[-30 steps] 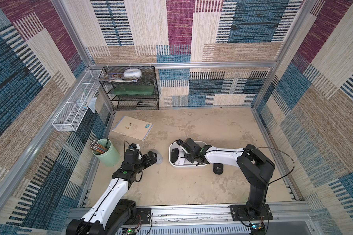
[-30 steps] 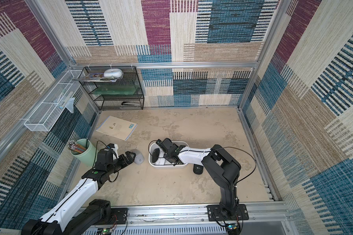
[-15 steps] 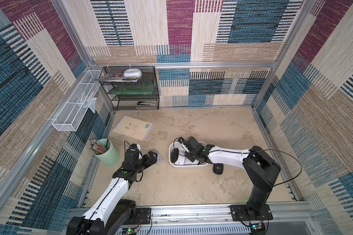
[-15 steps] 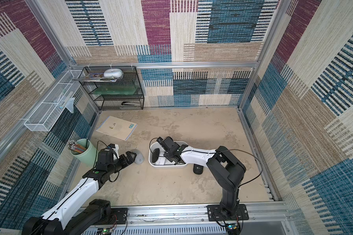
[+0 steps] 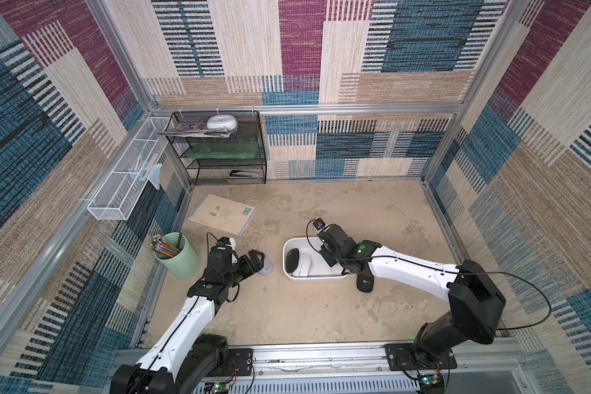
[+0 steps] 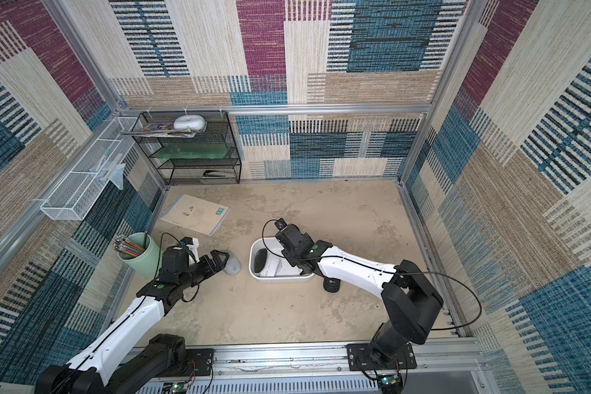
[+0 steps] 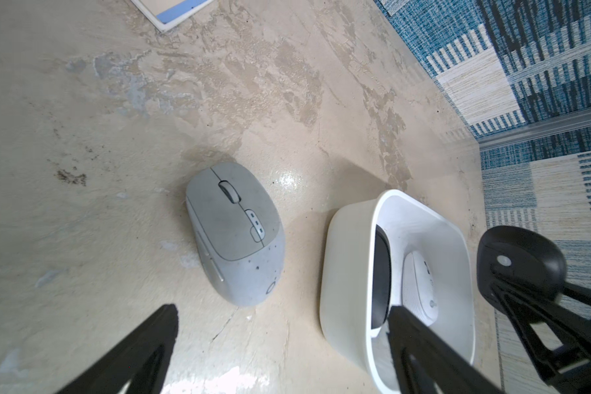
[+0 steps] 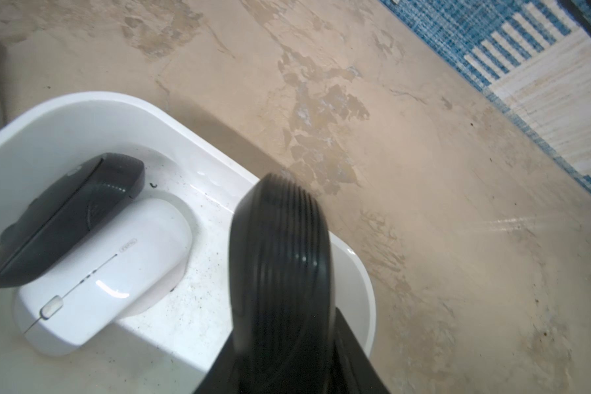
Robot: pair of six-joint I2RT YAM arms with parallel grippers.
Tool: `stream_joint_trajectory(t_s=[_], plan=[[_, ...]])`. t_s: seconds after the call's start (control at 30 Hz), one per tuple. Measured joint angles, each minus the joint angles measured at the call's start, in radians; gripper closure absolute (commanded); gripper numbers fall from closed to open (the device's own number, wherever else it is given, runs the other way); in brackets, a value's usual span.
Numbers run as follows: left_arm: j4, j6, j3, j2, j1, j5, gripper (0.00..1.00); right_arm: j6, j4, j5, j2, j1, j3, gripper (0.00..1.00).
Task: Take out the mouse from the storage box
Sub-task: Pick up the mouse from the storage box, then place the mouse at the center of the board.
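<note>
The floor is bare outward of the other black mouse, so I will move my right gripper past the box's end, lower it and release the ribbed mouse (image 8: 280, 238).
The white storage box (image 5: 321, 278) (image 6: 280, 278) sits mid-floor in both top views. A flat black mouse (image 8: 65, 218) and a white mouse (image 8: 110, 273) lie side by side in it. My right gripper (image 8: 280, 341) (image 5: 335, 262) hangs over the box's right half, shut on a ribbed black mouse (image 8: 280, 238) that stands up between the jaws. On the floor just left of the box lies a grey mouse (image 7: 234, 232) (image 5: 265, 266). My left gripper (image 7: 283, 312) (image 5: 255, 261) is open just short of it, holding nothing.
Another black mouse (image 5: 365, 282) rests on the floor right of the box. A green pencil cup (image 5: 178, 254) stands by the left arm. A notebook (image 5: 222, 214) lies behind it, and a black mesh rack (image 5: 226, 150) is in the back left corner.
The right jaws have closed on the ribbed black mouse, and that gripper has shifted slightly to the right over the box. The left arm has not moved.
</note>
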Motion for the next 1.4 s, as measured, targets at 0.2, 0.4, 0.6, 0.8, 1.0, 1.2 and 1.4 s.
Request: stream_joint_trajectory(t_s=[0.2,0.4,0.6,0.8,1.0,1.2,1.4], plan=[[-0.016,0.000,0.021,0.001,-0.015,0.006,0.01,0.105,-0.082,0.046,-0.090,-0.116,-0.034,0.75],[-0.043,0.003,0.061,0.018,-0.050,0.005,0.01,0.213,-0.141,0.054,-0.066,-0.240,-0.054,0.72],[-0.077,0.022,0.091,0.010,-0.089,-0.011,0.01,0.285,-0.172,0.003,-0.048,-0.356,-0.087,0.73],[-0.092,0.025,0.092,0.016,-0.103,-0.037,0.01,0.313,-0.181,-0.002,0.022,-0.388,-0.085,0.72],[-0.098,0.027,0.092,0.020,-0.109,-0.056,0.01,0.323,-0.191,0.009,0.115,-0.404,-0.029,0.72],[-0.109,0.029,0.082,0.006,-0.111,-0.065,0.01,0.330,-0.212,0.041,0.178,-0.403,0.009,0.70],[-0.114,0.029,0.074,-0.005,-0.111,-0.080,0.01,0.330,-0.232,0.060,0.211,-0.400,0.018,0.62]])
